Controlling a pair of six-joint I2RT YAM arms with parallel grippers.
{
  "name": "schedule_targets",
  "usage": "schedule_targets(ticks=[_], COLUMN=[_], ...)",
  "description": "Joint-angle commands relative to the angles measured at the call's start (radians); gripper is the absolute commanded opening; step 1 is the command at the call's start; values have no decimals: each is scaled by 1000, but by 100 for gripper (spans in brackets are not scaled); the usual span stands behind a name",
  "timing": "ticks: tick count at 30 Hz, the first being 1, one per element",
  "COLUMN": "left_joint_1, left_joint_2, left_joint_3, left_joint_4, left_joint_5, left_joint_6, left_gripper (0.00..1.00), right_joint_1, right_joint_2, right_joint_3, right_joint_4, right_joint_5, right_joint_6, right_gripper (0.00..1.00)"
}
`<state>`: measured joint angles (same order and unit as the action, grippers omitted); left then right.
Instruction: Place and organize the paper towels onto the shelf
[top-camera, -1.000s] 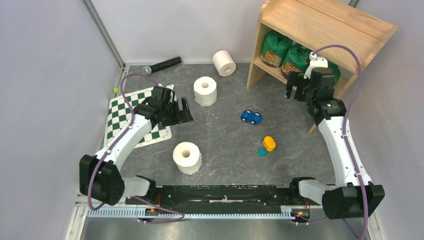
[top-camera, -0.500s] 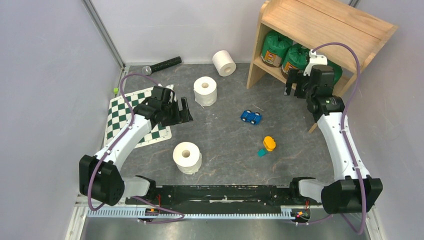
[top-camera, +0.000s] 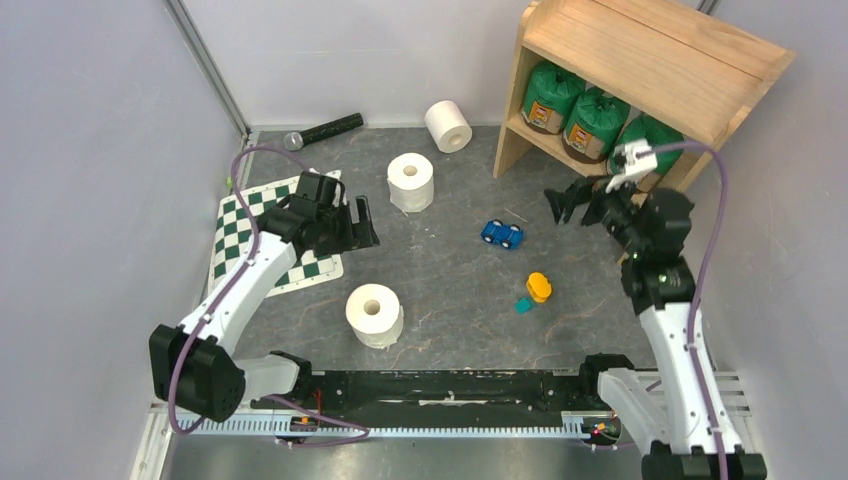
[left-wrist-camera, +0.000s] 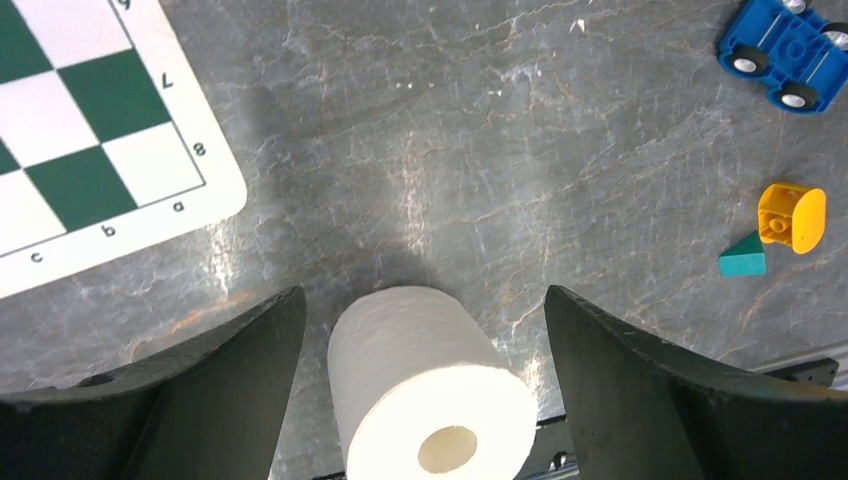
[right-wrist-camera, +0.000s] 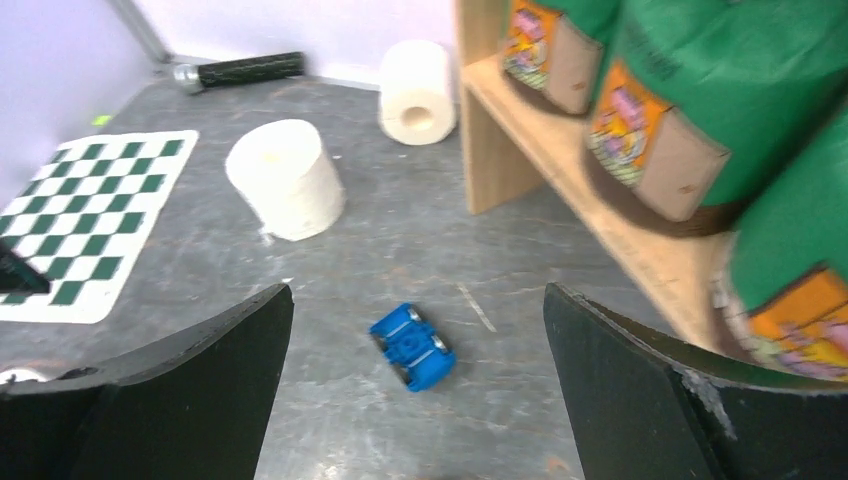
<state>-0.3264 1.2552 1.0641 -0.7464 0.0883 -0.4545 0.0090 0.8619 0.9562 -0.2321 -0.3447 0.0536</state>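
My left gripper moves back and down onto the front roll (top-camera: 373, 307) next, with one finger inside its core and one outside.
The wooden shelf (top-camera: 650, 50) stands at the back right. Three green-wrapped paper towels (top-camera: 548, 95) (top-camera: 592, 120) (top-camera: 652, 138) sit in a row on its lower tier. Three bare white rolls are on the table: one on its side (top-camera: 448, 125) at the back, one upright (top-camera: 411, 181), one upright (top-camera: 374, 314) near the front. My left gripper (top-camera: 356, 226) hangs open and empty by the mat. In its wrist view the front roll (left-wrist-camera: 430, 390) lies ahead, untouched. My right gripper (top-camera: 572, 203) is open and empty, off the shelf's front, above the blue car (right-wrist-camera: 412, 346).
A green-white checkerboard mat (top-camera: 255, 235) lies at the left and a black microphone (top-camera: 325, 129) at the back. A blue toy car (top-camera: 502, 234), an orange block (top-camera: 539, 287) and a teal piece (top-camera: 524, 305) lie mid-table. The side walls stand close.
My right arm has drawn back from the shelf's lower tier, up and towards the table's middle, gripper still open. The third green roll now shows more, but is still partly covered by my right arm. My left gripper shifted slightly left.
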Motion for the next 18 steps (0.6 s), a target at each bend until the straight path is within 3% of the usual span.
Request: schedule_targets(ticks=[1, 4, 10, 18], left_joint_1=[5, 2, -15, -68], left_joint_2=[-81, -118, -209, -234], left_joint_3=[-6, -29, -130, -193], left_joint_4=[-108, -178, -277, -317], left_joint_5=[-19, -21, 6, 24], left_joint_6=[43, 36, -25, -77], left_gripper=[95, 95, 93, 89], right_joint_1=[2, 37, 110, 153], right_joint_2=[-106, -127, -179, -124], right_joint_3=[-230, -294, -391, -425], right_joint_4=[298, 301, 315, 269], right_joint_5=[-212, -311, -303, -279], right_joint_6=[140, 125, 94, 36], right_gripper=[98, 98, 98, 97])
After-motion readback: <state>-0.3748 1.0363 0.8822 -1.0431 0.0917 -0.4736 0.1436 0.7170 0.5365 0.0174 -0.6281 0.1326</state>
